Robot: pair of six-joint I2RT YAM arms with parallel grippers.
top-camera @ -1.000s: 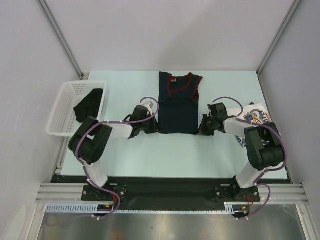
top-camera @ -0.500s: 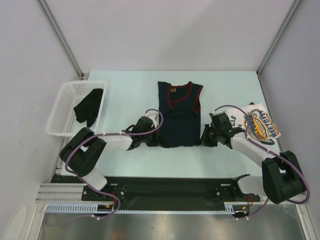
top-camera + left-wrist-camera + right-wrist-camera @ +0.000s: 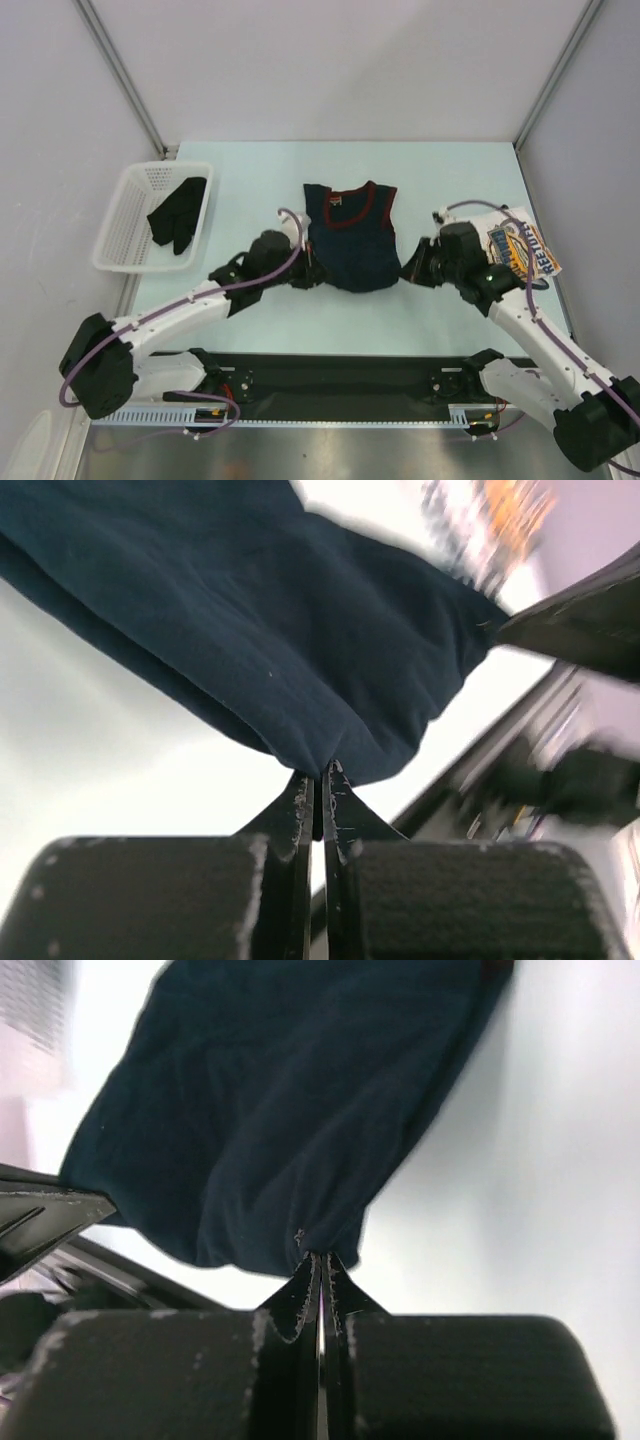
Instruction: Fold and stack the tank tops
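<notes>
The neck end of the tank top is lying flat on the table, so my left gripper will next carry the tank top's hem corner outward, then down onto the shoulder nearest the basket and let it go.
The navy tank top [image 3: 350,240] with dark-red trim lies in the middle, its bottom hem held up between both grippers, its neck end flat on the table toward the far side. My left gripper [image 3: 312,272] is shut on the hem's left corner; the cloth [image 3: 300,650] bunches at its tips [image 3: 320,772]. My right gripper [image 3: 408,270] is shut on the right corner, where cloth [image 3: 290,1130] gathers at its tips [image 3: 318,1258]. The white tank top [image 3: 518,248] with yellow-blue print lies at the right, behind the right arm.
A white basket [image 3: 128,230] at the left holds a dark cloth [image 3: 178,214]. The table's near edge with the black base rail [image 3: 330,372] runs below the arms. Walls close the table on the far, left and right sides.
Both grippers have lifted the navy top's hem and drawn it toward the near edge. The top's hem end has left the table and the top now looks shorter and bunched. Both arms have drawn back, their elbows swinging outward and nearer.
</notes>
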